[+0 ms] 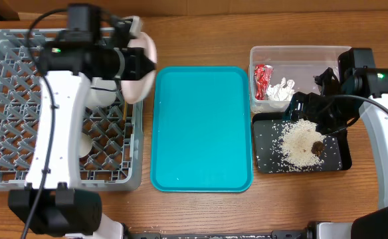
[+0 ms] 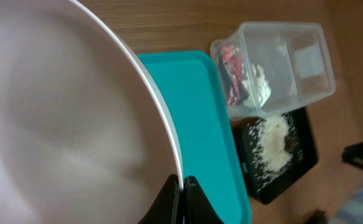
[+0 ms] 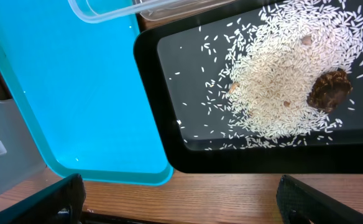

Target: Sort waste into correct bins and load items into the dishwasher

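I will next lower the plate in my left gripper, which is already on edge, into the side of the rack by the teal tray and let go of the plate's rim, because that side of the rack is below.
My left gripper (image 2: 183, 186) is shut on the rim of the round white plate (image 1: 141, 70) and holds it on edge over the right side of the grey dish rack (image 1: 8, 99). The plate (image 2: 57, 112) fills the left part of the left wrist view. The clear tub (image 1: 300, 56) holds the red-and-white wrapper (image 1: 262, 79) and the white tissue (image 1: 282, 89). The black tray (image 1: 267, 156) holds the rice (image 1: 299, 143) and the brown lump (image 1: 318, 146). My right gripper (image 3: 188, 205) is open and empty above the black tray (image 3: 169, 124), rice (image 3: 281, 74) and lump (image 3: 329, 89).
The large teal tray (image 1: 202, 126) lies between the rack and the bins. White dishes (image 1: 101, 93) sit in the rack, partly hidden under my left arm. The tub (image 2: 287, 56), the teal tray (image 2: 200, 112) and the black tray (image 2: 303, 165) also show in the left wrist view.
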Tool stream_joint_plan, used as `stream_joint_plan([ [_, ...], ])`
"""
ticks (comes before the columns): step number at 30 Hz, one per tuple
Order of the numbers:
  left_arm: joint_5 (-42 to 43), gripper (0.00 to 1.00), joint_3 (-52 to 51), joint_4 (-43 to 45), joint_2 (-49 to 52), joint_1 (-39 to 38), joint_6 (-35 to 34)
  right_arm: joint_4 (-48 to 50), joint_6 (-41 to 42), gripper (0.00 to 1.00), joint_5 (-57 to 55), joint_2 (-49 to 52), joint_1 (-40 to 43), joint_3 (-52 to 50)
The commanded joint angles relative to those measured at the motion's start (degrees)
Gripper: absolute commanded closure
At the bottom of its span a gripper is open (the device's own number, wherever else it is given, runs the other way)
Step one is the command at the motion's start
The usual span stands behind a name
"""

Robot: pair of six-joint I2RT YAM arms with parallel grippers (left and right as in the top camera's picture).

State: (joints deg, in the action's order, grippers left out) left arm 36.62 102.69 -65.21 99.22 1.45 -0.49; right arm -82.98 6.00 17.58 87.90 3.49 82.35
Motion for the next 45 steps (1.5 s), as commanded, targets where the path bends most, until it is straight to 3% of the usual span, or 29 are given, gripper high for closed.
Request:
stream_joint_plan([
  [1, 14.49, 0.96, 0.22, -1.22, 4.09, 5.55, 3.34, 0.11, -0.07, 0.0, -0.2, -1.6, -0.04, 1.4],
  [5, 21.35, 0.96, 0.22, -2.64, 8.87, 8.79, 6.67, 0.11, -0.07, 0.0, -0.2, -1.6, -0.04, 1.4],
  [8, 20.76, 0.96, 0.22, -3.5, 10.49, 9.2, 8.0, -0.09, -0.07, 0.0, -0.2, -1.6, -0.04, 1.4],
  [10, 15.63, 0.65, 0.22, -3.74, 10.56, 9.38, 8.0, -0.07, -0.07, 0.0, -0.2, -1.6, -0.04, 1.4],
  [11, 13.64, 0.19, 0.22, -4.11, 10.54, 9.42, 7.98, -0.07, -0.07, 0.0, -0.2, -1.6, -0.04, 1.4],
  [12, 11.96, 0.0, 0.22, -4.61, 10.49, 9.46, 7.91, -0.09, -0.07, 0.0, -0.2, -1.6, -0.04, 1.4],
  [18, 0.85, 0.0, 0.24, -7.21, 7.52, 9.62, 7.78, 2.78, -0.02, 0.0, 0.48, -1.6, -0.04, 1.4],
  [23, -10.73, 0.0, 0.24, -5.77, -1.2, 8.5, 2.71, 13.31, -0.04, 0.0, 3.69, -1.6, -0.17, 1.4],
  [27, -31.36, 0.0, 0.22, -8.74, -7.08, 1.29, -5.95, 27.36, -2.01, 0.0, 0.85, -1.51, -6.08, 1.4],
  [29, -38.73, 0.0, 0.2, -17.81, -6.64, -3.52, -14.03, 28.22, -1.97, 0.0, -5.97, -0.55, -11.21, 1.4],
  [31, -38.75, 0.0, -0.22, -23.47, -6.51, -5.05, -16.22, 23.58, -1.31, 0.0, -8.24, -0.33, -11.47, 1.38],
  [37, -40.22, 0.0, -0.83, -29.2, -9.81, -7.61, -15.37, 17.66, 0.66, 0.0, -8.59, -2.38, -10.12, 1.25],
  [45, -40.22, 0.0, -14.21, -16.63, -31.52, -9.86, -11.87, 24.0, 0.59, 0.0, -10.01, -17.38, -9.84, -7.96],
])
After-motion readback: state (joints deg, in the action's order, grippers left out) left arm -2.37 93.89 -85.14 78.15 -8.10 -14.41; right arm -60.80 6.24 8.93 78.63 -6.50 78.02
